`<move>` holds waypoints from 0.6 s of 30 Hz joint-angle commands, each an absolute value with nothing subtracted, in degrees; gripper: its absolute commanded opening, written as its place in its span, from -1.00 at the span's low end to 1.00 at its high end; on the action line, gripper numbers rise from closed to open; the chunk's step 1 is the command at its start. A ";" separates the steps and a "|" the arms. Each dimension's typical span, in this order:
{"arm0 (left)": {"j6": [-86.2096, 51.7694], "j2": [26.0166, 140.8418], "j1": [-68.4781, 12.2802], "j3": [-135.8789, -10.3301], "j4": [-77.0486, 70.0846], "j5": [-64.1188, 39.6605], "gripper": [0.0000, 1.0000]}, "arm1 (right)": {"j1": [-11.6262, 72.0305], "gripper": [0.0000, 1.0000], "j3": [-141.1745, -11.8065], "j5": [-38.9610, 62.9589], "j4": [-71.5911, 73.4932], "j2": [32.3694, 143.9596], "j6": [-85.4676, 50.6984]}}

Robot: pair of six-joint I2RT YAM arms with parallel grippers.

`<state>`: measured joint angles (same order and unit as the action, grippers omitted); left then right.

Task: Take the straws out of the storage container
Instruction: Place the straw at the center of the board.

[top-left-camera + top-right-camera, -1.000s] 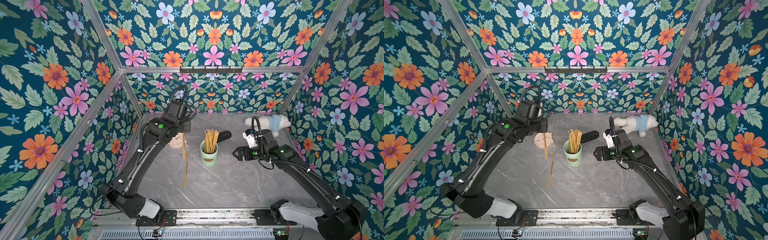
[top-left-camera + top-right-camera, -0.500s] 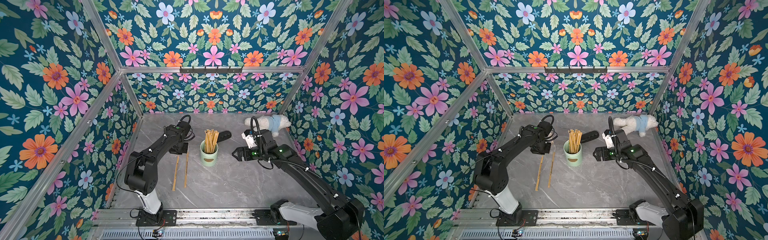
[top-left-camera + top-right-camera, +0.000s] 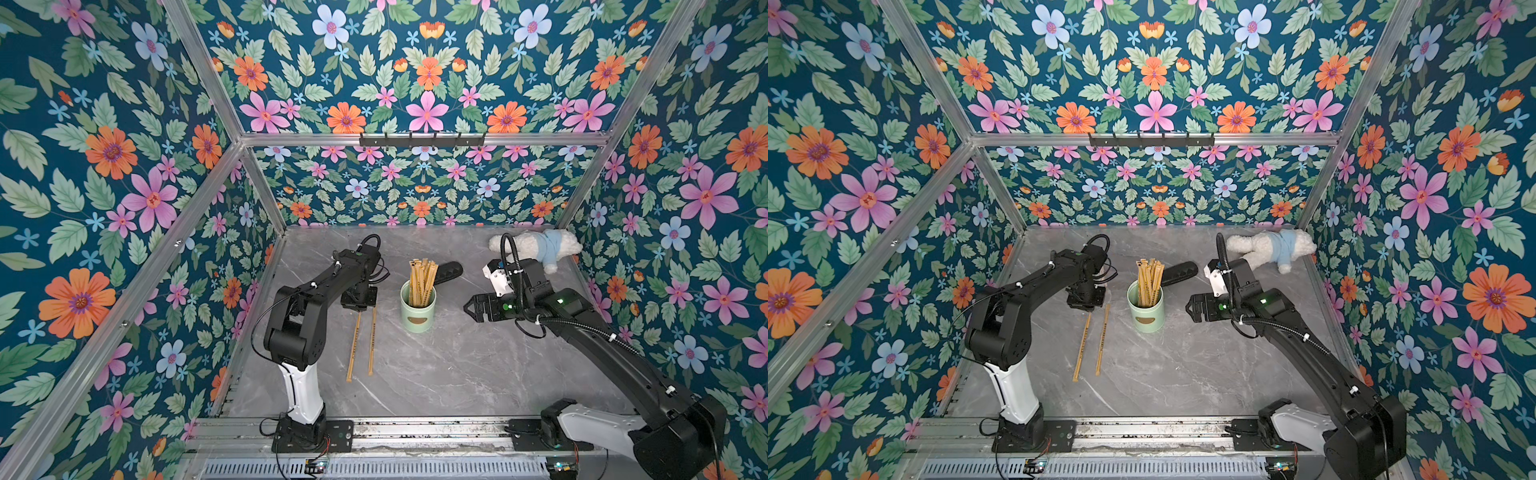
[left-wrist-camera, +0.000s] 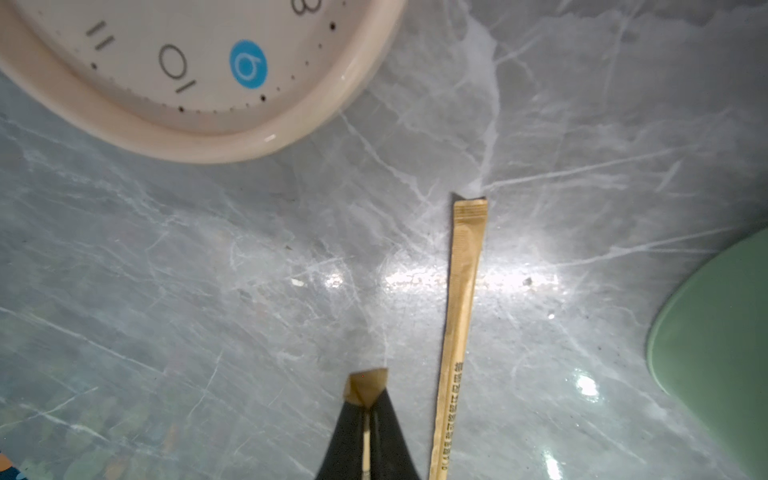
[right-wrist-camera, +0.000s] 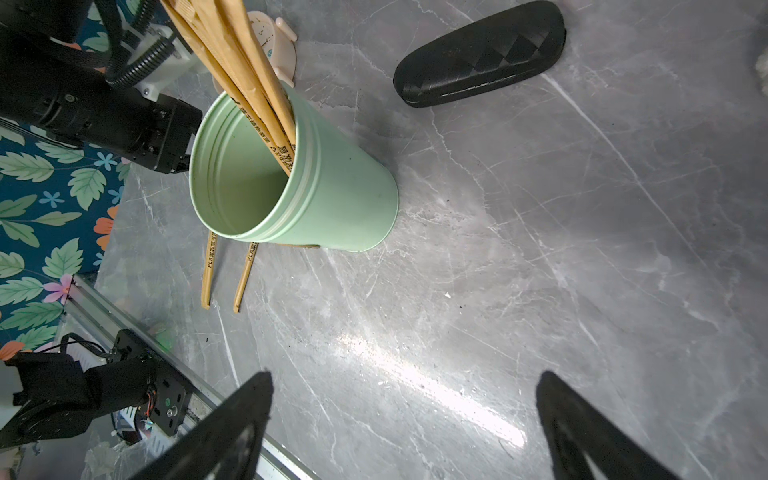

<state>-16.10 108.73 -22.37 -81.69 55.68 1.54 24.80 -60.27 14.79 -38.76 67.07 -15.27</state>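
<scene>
The free straw is just below my left gripper. Next I need to lower my left gripper to the tabletop (image 3: 366, 314) (image 4: 412, 366) beside it, easing toward that straw, and let go of the held straw's far end.
The mint-green storage container (image 3: 417, 309) (image 3: 1145, 311) (image 5: 332, 195) stands upright mid-table with a bundle of tan straws (image 3: 422, 278) (image 3: 1149, 280) (image 5: 249, 83) sticking out of it. Left of it, two straws lie side by side on the table. My left gripper (image 3: 359, 306) (image 4: 365, 405) is shut on the far end of the left straw (image 3: 354, 347) (image 4: 366, 384), low over the table. The other straw (image 3: 372, 340) (image 4: 457, 332) lies free beside it. My right gripper (image 3: 469, 309) (image 5: 405, 378) hangs open and empty, to the right of the container.
A round pinkish clock (image 4: 187, 62) (image 5: 274, 45) lies under the left arm. Behind the container is a black glasses case (image 3: 449, 272) (image 5: 482, 54). A white plush toy in blue (image 3: 536, 249) sits at the back right. Floral walls close in three sides.
My left arm has come down from high up, bringing its straw to the table beside the first one. The right arm has not moved.
</scene>
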 commanded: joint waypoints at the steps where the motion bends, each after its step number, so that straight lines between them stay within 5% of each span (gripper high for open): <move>1: -15.56 109.37 -22.06 -82.19 55.08 0.35 -0.82 | 24.87 0.98 -60.21 15.20 -38.35 67.23 -15.00; 18: -15.12 112.91 -21.21 -83.41 52.68 -0.84 -0.82 | 24.88 0.98 -60.48 15.21 -38.58 67.48 -14.86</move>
<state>-15.90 112.84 -21.50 -83.53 52.56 -0.58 24.80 -60.27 14.87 -38.74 67.40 -15.27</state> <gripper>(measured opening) 0.089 0.991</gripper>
